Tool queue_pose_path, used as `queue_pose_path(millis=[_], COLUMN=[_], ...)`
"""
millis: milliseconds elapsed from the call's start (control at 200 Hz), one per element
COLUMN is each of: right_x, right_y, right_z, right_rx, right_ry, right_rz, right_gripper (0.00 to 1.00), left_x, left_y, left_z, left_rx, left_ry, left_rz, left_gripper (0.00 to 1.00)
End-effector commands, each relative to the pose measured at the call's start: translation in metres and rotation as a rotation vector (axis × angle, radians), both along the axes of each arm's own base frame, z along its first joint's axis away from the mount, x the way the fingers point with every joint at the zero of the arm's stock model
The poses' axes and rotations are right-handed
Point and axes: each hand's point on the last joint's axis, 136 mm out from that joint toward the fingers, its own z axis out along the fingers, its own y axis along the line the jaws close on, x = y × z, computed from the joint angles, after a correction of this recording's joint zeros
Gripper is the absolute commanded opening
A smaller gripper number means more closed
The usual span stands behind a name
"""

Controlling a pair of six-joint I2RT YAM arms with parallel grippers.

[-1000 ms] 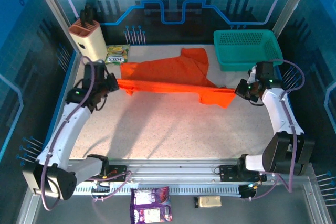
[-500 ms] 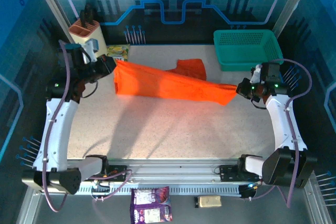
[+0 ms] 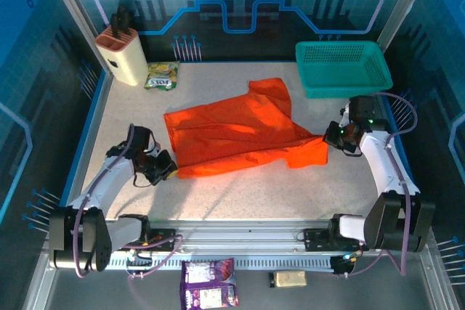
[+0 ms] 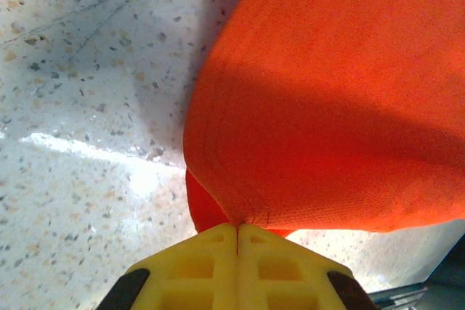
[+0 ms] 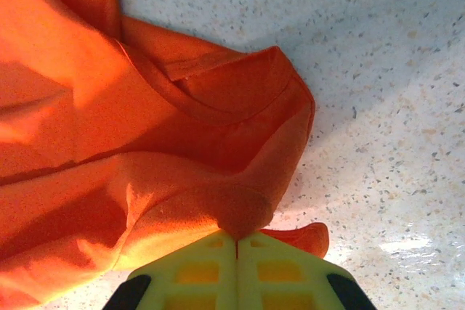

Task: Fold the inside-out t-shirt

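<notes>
I will next move the pinched hem a little in toward the t-shirt (image 3: 236, 132) and down with my left gripper. I will then let go of it at the t-shirt's near corner.
The bright orange inside-out t-shirt (image 3: 236, 132) lies spread across the middle of the speckled table, one sleeve reaching toward the back. My left gripper (image 3: 169, 168) is low at the shirt's near left corner, shut on the t-shirt. In the left wrist view its yellow fingers (image 4: 211, 252) pinch the hem of the t-shirt (image 4: 327, 107). My right gripper (image 3: 330, 136) sits at the shirt's right end, shut on the t-shirt. The right wrist view shows a fold of the t-shirt (image 5: 145, 143) squeezed between the fingers (image 5: 261, 259), close to the neckline.
A teal mesh basket (image 3: 341, 67) stands at the back right, just behind the right arm. A cream knife block (image 3: 121, 56) and a green packet (image 3: 161, 75) sit at the back left. Bare tabletop (image 3: 247, 190) lies in front of the shirt.
My left gripper has lowered its end of the shirt from a stretched, lifted hold onto the table. The left gripper swung from the back left down to the near left, spreading the cloth flat.
</notes>
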Motion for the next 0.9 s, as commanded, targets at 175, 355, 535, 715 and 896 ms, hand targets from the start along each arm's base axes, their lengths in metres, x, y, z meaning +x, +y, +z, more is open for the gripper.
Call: queue_pose_path(millis=[175, 355, 535, 715, 896], right_x=[0.026, 0.031, 0.028, 0.027, 0.028], right_y=[-0.002, -0.002, 0.0, 0.005, 0.009], right_z=[-0.012, -0.01, -0.013, -0.017, -0.015], right_rx=[-0.022, -0.027, -0.027, -0.02, -0.021], right_ry=[-0.012, -0.01, -0.003, 0.011, 0.011], right_rz=[-0.015, -0.007, 0.001, 0.018, 0.031], right_gripper=[0.0, 0.0, 0.0, 0.0, 0.0], left_x=[0.046, 0.049, 0.035, 0.01, -0.002], left_y=[-0.002, 0.007, -0.001, -0.005, -0.007], left_z=[-0.019, -0.024, -0.001, -0.007, -0.025], left_rx=[-0.011, 0.072, 0.089, 0.152, 0.207], left_ry=[-0.04, -0.02, -0.063, -0.018, 0.031], left_rz=[0.007, -0.004, -0.026, -0.052, -0.081], left_gripper=[0.0, 0.12, 0.29, 0.33, 0.3])
